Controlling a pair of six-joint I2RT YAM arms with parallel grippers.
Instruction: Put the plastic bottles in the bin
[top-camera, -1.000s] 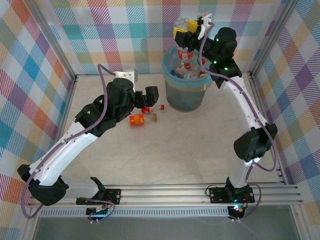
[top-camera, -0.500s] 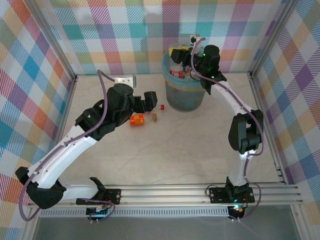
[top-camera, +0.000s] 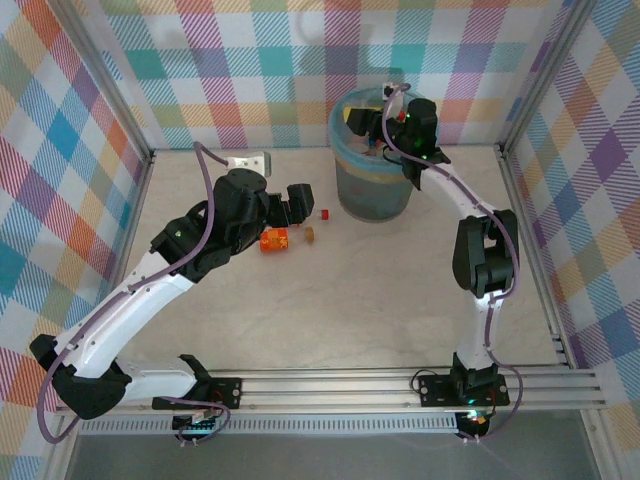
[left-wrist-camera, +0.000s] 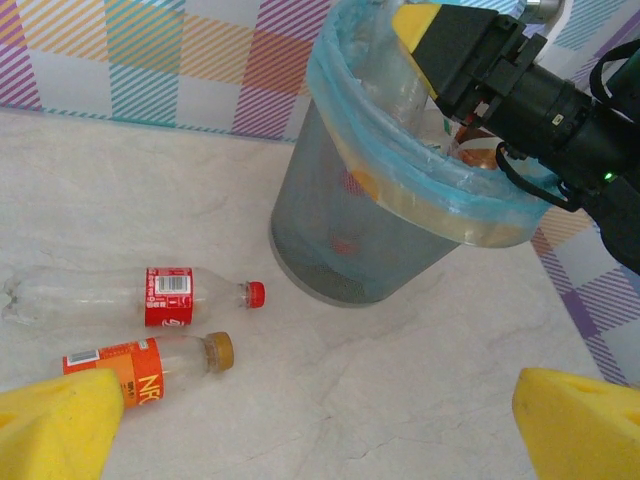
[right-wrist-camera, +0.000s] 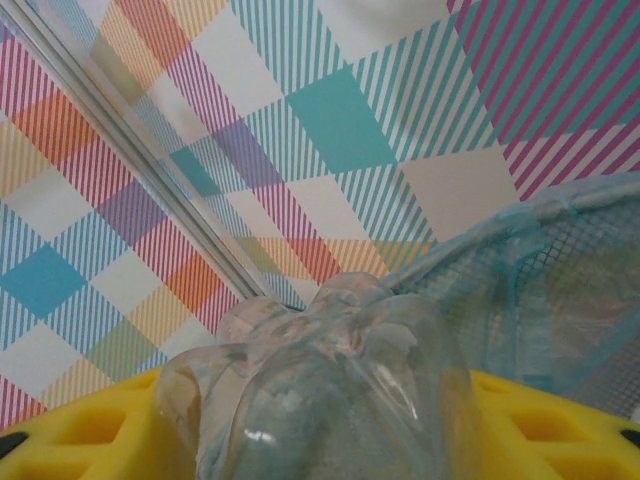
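Note:
I should next keep my right gripper in place, lower it only slightly and open its fingers to let go of the clear plastic bottle, because the bottle already hangs within the bin's opening.
The round grey-blue bin with its light blue bag stands at the back of the table. My right gripper hangs at the bin's mouth, shut on a clear plastic bottle whose base bulges between the yellow fingers. Two bottles lie left of the bin on the table: a clear one with a red label and red cap, and an orange-labelled one with a brown cap. My left gripper hovers open over the table beside them, holding nothing.
Checked walls and metal frame posts close in the table on three sides. The bin holds several bottles behind its mesh wall. The right arm reaches over the bin's rim. Bare tabletop stretches toward the arm bases.
The right gripper has come down with the clear bottle from above the bin to its mouth. The left arm has shifted slightly and stays open.

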